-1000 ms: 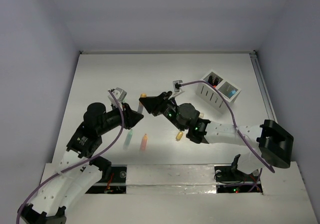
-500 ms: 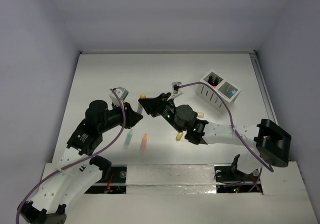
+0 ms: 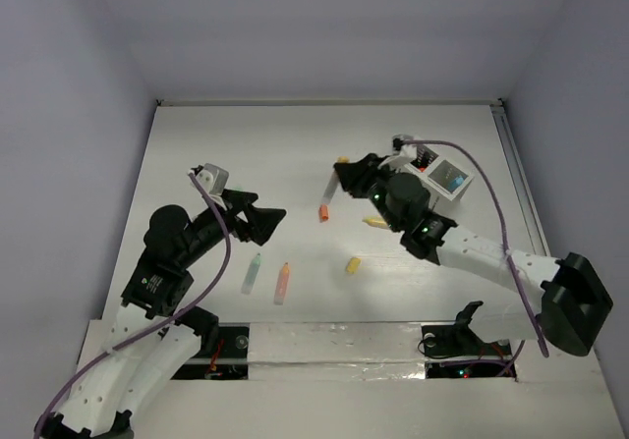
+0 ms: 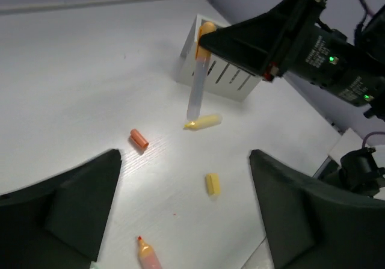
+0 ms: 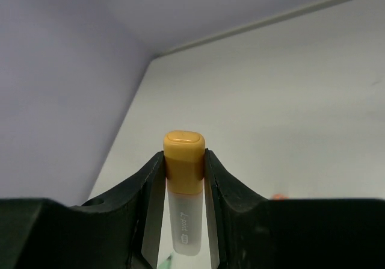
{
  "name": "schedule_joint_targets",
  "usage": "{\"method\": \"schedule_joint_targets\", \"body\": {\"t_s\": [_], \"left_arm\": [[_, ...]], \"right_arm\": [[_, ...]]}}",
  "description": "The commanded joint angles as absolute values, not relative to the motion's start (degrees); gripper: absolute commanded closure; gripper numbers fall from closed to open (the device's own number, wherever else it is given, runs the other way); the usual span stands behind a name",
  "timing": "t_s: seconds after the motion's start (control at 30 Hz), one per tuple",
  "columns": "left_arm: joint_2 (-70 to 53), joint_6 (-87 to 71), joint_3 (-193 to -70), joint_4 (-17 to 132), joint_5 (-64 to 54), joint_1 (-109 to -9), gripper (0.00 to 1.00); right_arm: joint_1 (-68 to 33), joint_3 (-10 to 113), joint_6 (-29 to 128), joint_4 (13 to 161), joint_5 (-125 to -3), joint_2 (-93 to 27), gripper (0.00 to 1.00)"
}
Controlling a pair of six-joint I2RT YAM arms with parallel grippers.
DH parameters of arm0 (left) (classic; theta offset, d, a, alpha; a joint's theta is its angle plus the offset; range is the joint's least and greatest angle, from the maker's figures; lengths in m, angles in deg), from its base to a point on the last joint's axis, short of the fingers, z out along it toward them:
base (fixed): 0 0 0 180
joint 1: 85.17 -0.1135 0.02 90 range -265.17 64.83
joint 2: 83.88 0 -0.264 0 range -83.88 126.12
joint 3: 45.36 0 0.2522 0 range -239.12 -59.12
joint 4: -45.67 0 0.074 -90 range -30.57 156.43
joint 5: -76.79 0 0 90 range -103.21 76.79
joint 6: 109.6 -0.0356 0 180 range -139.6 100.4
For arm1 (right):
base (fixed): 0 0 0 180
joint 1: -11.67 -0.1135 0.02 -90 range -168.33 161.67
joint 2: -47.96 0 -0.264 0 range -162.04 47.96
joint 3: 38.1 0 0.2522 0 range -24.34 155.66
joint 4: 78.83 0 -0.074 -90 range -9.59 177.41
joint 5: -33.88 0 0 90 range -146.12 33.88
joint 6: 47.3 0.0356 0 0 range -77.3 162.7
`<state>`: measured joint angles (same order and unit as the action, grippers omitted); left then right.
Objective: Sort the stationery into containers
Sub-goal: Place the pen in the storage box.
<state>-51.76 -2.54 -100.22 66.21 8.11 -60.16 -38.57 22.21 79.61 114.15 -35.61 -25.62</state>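
The highlighter hangs short of the box's nearer open section [image 3: 448, 176], so the robot's right gripper should next swing to the right in the top view and then go down over that section.
My right gripper [image 3: 342, 172] is shut on a highlighter [image 5: 184, 218] with a clear body and a yellow-orange cap [image 5: 184, 154]. It holds the highlighter [image 4: 197, 91] upright above the table, just left of the white slotted box [image 3: 463, 175], which is partly hidden behind that arm. My left gripper [image 3: 267, 221] stands open and empty over the table's middle. On the table lie an orange cap [image 3: 323, 213], a yellow marker [image 3: 374, 222], a yellow cap [image 3: 353, 264], an orange marker [image 3: 282, 282] and a mint marker [image 3: 252, 274].
In the left wrist view the box [image 4: 219, 76] stands at the back, with the orange cap [image 4: 139, 138], yellow marker [image 4: 203, 122] and yellow cap [image 4: 212, 183] in front of it. Walls enclose the table on three sides.
My left gripper has opened, let go of the highlighter and drawn back to the left. The right arm has swung right toward the box with the highlighter.
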Motion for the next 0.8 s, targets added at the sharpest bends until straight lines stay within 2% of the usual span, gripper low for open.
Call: {"method": "schedule_joint_targets", "body": {"t_s": [0.0, 0.1, 0.23, 0.37, 0.6, 0.77], "left_arm": [[-53.5, -3.2, -98.6, 62.8, 8.4, -60.4, 0.09], [-53.9, -5.0, -97.6, 64.0, 9.1, -60.4, 0.02], [-54.7, -5.4, -96.8, 64.2, 9.3, -60.4, 0.01], [-55.8, -5.0, -96.7, 64.3, 9.2, -59.5, 0.01], [-57.9, -4.6, -96.6, 65.1, 7.4, -56.9, 0.01], [-58.0, -4.4, -96.7, 65.5, 6.5, -55.8, 0.01]], "right_arm": [[-31.1, 22.2, 74.5, 112.0, -30.6, -18.1, 1.00], [-27.7, 22.0, 69.9, 109.6, -25.2, -13.8, 1.00], [-21.2, 21.7, 61.7, 107.5, -17.0, -11.3, 1.00], [-10.1, 21.7, 60.1, 106.0, -17.8, -12.8, 1.00], [-1.4, 22.9, 57.1, 103.7, -16.7, -16.0, 1.00], [1.0, 22.9, 58.4, 102.5, -19.0, -19.6, 1.00]]}}
